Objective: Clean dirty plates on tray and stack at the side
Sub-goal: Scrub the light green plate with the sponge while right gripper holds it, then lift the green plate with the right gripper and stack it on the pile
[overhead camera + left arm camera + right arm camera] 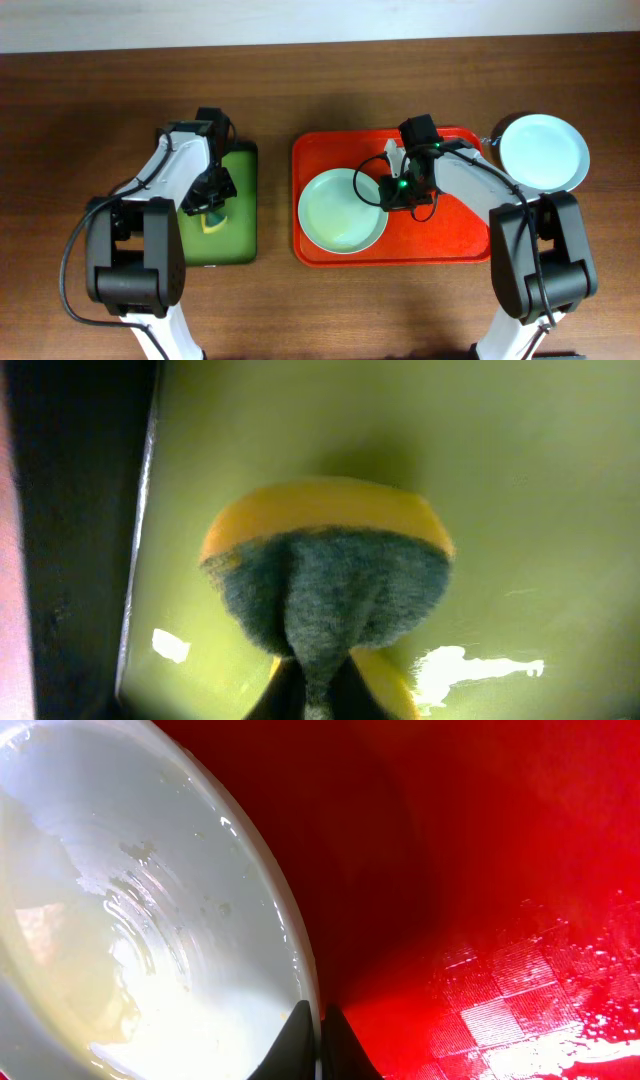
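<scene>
The plate on the tabletop beside the red tray (pixel 455 235) is one clear spot for stacking, so my right gripper will next go up, carry its plate there, go down and let go of it.
A pale plate (pixel 340 212) lies on the left half of the red tray (pixel 455 235). My right gripper (pixel 383 192) is shut on this plate's right rim; in the right wrist view the fingers (pixel 318 1040) pinch the rim of the smeared plate (pixel 130 920) over the red tray (pixel 500 870). A second plate (pixel 543 152) lies on the table to the right of the tray. My left gripper (pixel 210 205) is shut on a yellow and green sponge (pixel 325 585) above the green tray (pixel 500 480).
The green tray (pixel 235 240) lies left of the red tray, with a narrow strip of brown table (pixel 274 200) between them. Both arm bases stand at the table's front edge.
</scene>
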Controlling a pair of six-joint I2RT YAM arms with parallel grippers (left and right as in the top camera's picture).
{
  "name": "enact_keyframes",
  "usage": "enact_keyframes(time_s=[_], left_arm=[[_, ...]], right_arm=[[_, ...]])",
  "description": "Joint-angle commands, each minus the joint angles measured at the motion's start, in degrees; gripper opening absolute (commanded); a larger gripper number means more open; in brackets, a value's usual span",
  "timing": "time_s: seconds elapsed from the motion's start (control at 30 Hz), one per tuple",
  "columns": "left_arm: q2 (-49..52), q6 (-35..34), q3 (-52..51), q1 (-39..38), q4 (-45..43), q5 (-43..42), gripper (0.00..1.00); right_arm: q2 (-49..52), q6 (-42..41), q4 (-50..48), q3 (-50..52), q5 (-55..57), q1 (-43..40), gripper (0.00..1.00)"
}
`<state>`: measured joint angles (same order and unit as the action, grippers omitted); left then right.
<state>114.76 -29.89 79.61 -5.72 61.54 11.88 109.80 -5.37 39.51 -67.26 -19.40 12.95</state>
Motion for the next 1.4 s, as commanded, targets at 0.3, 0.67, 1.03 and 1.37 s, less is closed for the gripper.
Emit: enact_keyframes(time_s=[0.3,0.67,1.03,1.37], left_arm=[[-4.0,5.7,12.5,1.0,2.6,-13.8,0.99],[-4.0,5.7,12.5,1.0,2.6,-13.8,0.99],[-4.0,5.7,12.5,1.0,2.6,-13.8,0.99],[-4.0,5.7,12.5,1.0,2.6,-13.8,0.99]], right_arm=[[-9.9,-3.2,17.1,-15.6,28.3,2.7,0.04],[-10.8,8.8,35.5,-26.1,110.8,29.0,0.04],[-9.7,6.4,22.1,-25.9,0.8,-29.5,0.04],[5.0,-3.8,6.6,-25.9,8.0,-55.7,0.16]])
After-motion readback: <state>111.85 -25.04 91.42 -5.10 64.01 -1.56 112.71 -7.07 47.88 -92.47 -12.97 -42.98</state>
